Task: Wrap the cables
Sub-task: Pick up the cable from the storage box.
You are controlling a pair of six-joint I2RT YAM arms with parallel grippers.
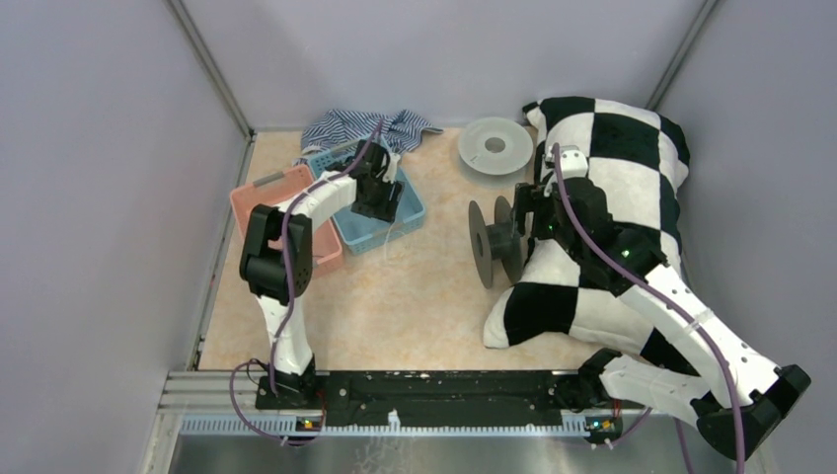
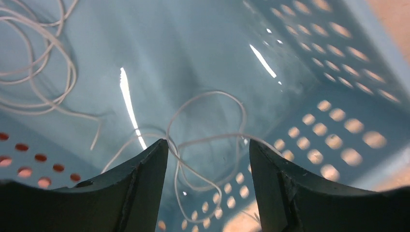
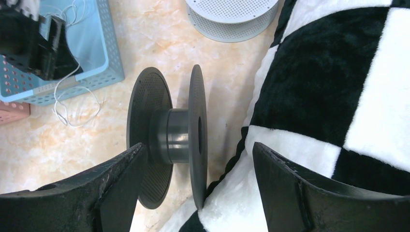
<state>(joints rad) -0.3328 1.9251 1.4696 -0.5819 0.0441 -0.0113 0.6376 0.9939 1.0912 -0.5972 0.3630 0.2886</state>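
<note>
The left gripper draws its open fingers together next on the piece of white cable inside the blue basket, as the piece of cable already crosses between them.
A thin white cable [image 2: 217, 91] lies in loose loops on the floor of the blue basket [image 2: 338, 121]. My left gripper [image 2: 208, 150] hangs open inside that basket, and a loop of the cable runs between its fingers without being clamped. From above, the left gripper [image 1: 378, 197] sits over the blue basket [image 1: 415, 212]. A tail of white cable [image 3: 72, 121] spills over the basket's wall onto the table. My right gripper [image 3: 198, 159] is open just above a black spool [image 3: 169, 135] standing on edge, holding nothing.
A pink basket [image 1: 286, 188] touches the blue one on its left. A striped cloth [image 1: 345, 126] lies behind them. A white spool [image 1: 495, 146] lies flat at the back. A black-and-white checkered pillow [image 1: 632, 138] fills the right side, against the black spool [image 1: 494, 240].
</note>
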